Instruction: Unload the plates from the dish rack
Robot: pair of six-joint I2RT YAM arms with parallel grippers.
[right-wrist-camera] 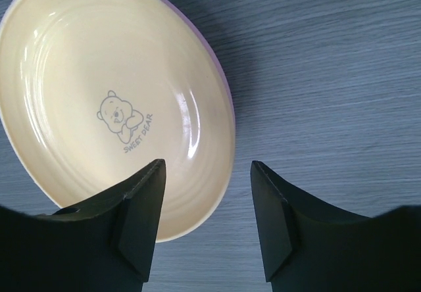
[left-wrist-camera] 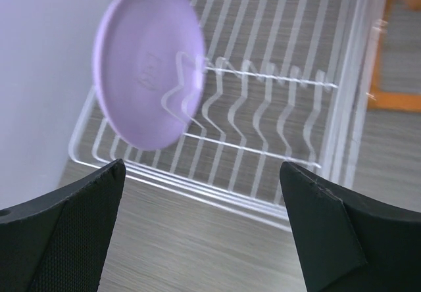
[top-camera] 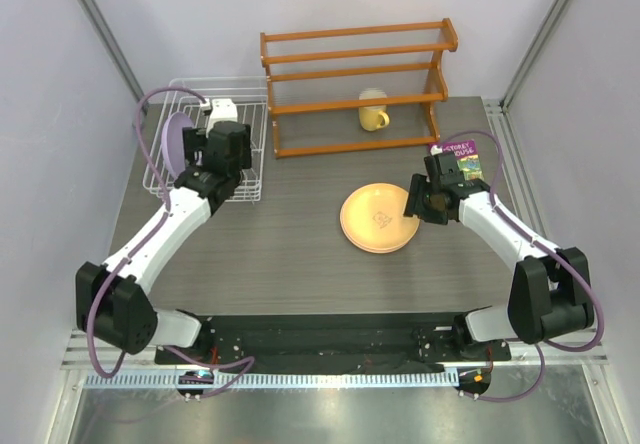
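Observation:
The lavender plate's lower rim stands free of the dividers, so the robot needs to move its left gripper to the left in the top view and down around that rim.
The white wire dish rack (top-camera: 250, 179) stands at the back left. One lavender plate (top-camera: 172, 140) stands upright in its left end; it also shows in the left wrist view (left-wrist-camera: 148, 62), held between the rack's dividers (left-wrist-camera: 263, 108). My left gripper (top-camera: 222, 136) hovers over the rack's near side, open and empty (left-wrist-camera: 204, 206). A yellow plate (top-camera: 380, 218) lies flat on the table's middle, with a thin purple rim showing under its right edge (right-wrist-camera: 227, 88). My right gripper (top-camera: 424, 202) is open and empty above that plate's right edge (right-wrist-camera: 207, 206). The yellow plate has a bear print (right-wrist-camera: 112, 101).
An orange wooden shelf (top-camera: 355, 69) stands at the back with a yellow mug (top-camera: 373, 110) on it. A purple card (top-camera: 460, 156) lies on the table behind my right gripper. Grey walls close in on both sides.

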